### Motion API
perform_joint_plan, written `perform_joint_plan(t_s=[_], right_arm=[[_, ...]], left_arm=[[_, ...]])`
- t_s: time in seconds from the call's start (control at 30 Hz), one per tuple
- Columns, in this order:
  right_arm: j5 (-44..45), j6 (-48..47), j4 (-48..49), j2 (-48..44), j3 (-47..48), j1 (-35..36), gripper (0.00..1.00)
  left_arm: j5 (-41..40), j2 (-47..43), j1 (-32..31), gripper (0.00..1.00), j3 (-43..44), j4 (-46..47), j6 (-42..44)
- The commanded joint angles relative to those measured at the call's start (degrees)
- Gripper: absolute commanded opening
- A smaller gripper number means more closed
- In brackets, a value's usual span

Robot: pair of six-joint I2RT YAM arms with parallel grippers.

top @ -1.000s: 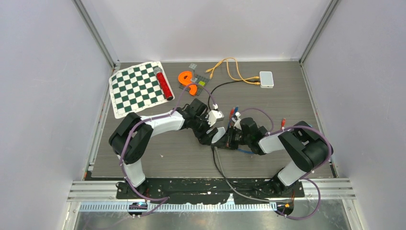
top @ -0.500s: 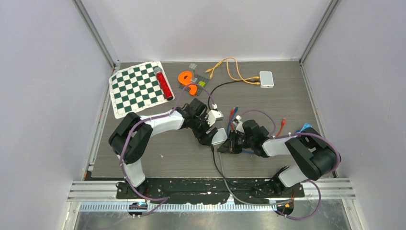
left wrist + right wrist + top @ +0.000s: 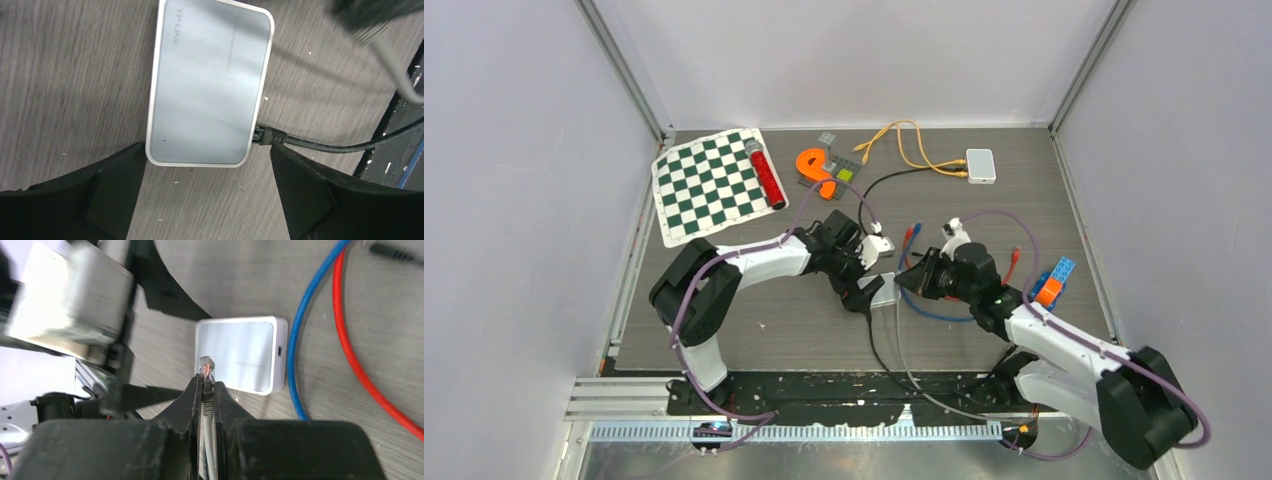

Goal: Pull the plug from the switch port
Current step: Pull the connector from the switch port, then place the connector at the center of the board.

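Note:
Next, my right gripper lifts the clear plug up and outward, then lowers and releases it on the bare tabletop past the blue cable's end [image 3: 913, 206].
The switch [image 3: 210, 80] is a flat silver-white box lying on the table, seen in the top view at the table's middle [image 3: 885, 291]. My left gripper [image 3: 207, 190] is open, its jaws standing apart on either side of the switch's near end without gripping it. A black plug [image 3: 268, 135] with a black cable sits in a port on the switch's side. My right gripper [image 3: 207, 385] is shut on a grey cable's clear plug [image 3: 206, 365], held free in the air just above the switch [image 3: 240, 360].
Blue cable [image 3: 300, 340] and red cable [image 3: 350, 350] loop right of the switch. A second white box [image 3: 980, 165] with orange cables lies at the back. A chessboard mat [image 3: 709, 185], red tube [image 3: 766, 173], orange pieces [image 3: 816, 166] and toy bricks [image 3: 1052, 281] are around.
The left jaws have opened off the switch. The right arm has lifted the grey plug up, still holding it just above the switch.

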Motion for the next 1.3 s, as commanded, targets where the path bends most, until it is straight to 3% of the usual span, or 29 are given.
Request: perform_joint_plan(t_s=[0.0,0.4,0.57,0.83,1.03,1.1,1.2,1.27], right_arm=[[10.67,-2.42,-4.64,-8.23,4.64,-0.53,0.05],[12.03,-3.90,-4.69,-22.09,12.90,-1.36,0.05],[7.65,-3.12,2.91,-25.57,14.99,-1.39,0.05],[-3.04,0.48,12.68,-23.50,19.15,-1.37,0.05],[3.65,-2.68,10.28,-24.96,18.75,-1.39,0.05],[1.50,-9.06,7.66,-24.06,23.23,-1.42,0.05],[-6.34,-10.44,5.86,-20.00,30.63,-1.48,0.05],[-10.14,-7.06,12.55,-18.21,29.82,-1.47,0.05]], left_arm=[[-0.23,-0.52,-0.55,0.99,-3.53,-3.49,-2.28],[-4.45,-15.01,0.78,0.99,-10.86,5.89,-7.62],[-8.88,-20.94,1.76,1.00,-13.84,9.33,-9.24],[-18.48,-28.29,2.68,1.00,-17.76,14.40,-11.18],[-20.55,-29.33,2.87,1.00,-18.74,14.77,-13.35],[-21.29,-29.18,2.87,1.00,-18.84,14.73,-13.57],[-22.19,-28.85,2.87,0.99,-18.55,14.67,-13.76],[-22.49,-28.61,2.88,1.00,-18.06,14.40,-13.78]])
